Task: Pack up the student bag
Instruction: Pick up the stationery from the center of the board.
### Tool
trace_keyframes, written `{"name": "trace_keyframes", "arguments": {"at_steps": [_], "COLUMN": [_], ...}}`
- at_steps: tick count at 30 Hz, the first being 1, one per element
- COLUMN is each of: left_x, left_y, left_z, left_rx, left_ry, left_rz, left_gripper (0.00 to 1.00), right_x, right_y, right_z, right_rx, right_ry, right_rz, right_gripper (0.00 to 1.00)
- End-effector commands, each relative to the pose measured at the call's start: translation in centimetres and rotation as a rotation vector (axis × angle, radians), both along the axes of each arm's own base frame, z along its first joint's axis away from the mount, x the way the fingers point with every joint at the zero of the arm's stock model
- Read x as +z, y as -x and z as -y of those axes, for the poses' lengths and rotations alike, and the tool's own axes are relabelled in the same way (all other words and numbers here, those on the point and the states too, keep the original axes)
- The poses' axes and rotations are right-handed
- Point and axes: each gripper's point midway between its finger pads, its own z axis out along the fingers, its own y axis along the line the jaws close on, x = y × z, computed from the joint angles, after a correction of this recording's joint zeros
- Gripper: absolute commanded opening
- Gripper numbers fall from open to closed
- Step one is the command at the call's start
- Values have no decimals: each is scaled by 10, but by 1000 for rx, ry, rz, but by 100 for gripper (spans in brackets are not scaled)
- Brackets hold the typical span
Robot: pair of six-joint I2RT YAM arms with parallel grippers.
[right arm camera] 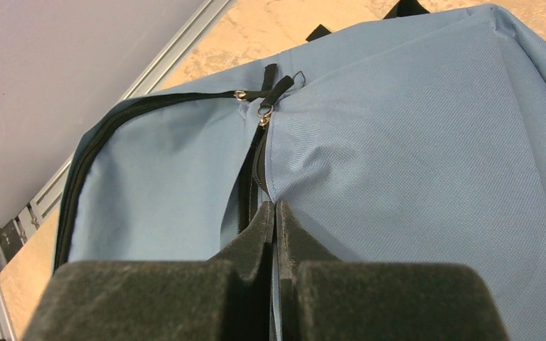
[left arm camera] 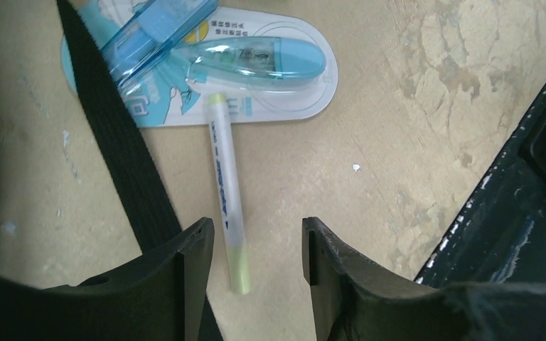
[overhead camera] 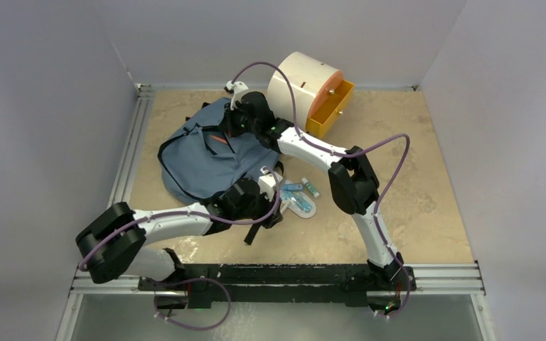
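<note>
The pen's white body gets gripped next, as my left gripper moves down and a little toward the black strap to close around it. It lies nearer the strap-side finger.
The slate-blue student bag lies at the back left of the table, its main zipper open. My right gripper is at the bag's top; in the right wrist view it is shut on the bag's fabric edge beside the zipper. My left gripper is open just above the table. A white pen with yellow-green ends lies between its fingers, nearer the left one and not touching it. In the top view, the left gripper is at the bag's near right corner.
A blister pack with a blue correction tape lies past the pen, and a black bag strap runs beside the left finger. A small teal item lies nearby. A cream cylindrical cabinet with its orange drawer pulled out stands at the back.
</note>
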Motion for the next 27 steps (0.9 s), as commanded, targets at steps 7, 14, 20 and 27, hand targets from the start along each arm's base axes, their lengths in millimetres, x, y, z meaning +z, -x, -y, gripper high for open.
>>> {"name": "trace_keyframes", "arguments": {"at_steps": [7, 14, 20, 27], "left_x": [-4, -16, -27, -39], "left_y": [-28, -37, -30, -21], "left_z": [25, 19, 20, 17], "left_rx": [-21, 7, -18, -14], "left_ry": [-103, -194, -228, -271], "left_rz": [157, 200, 188, 169], "left_gripper": [46, 45, 43, 40], "right_x": [53, 49, 48, 47], "right_y": [1, 2, 2, 1], "right_z": [-8, -9, -11, -13], "right_rx": [42, 53, 58, 65], "right_ry": [-79, -75, -76, -79], "right_rz": [89, 79, 77, 74], "right_gripper": [0, 0, 0, 0]}}
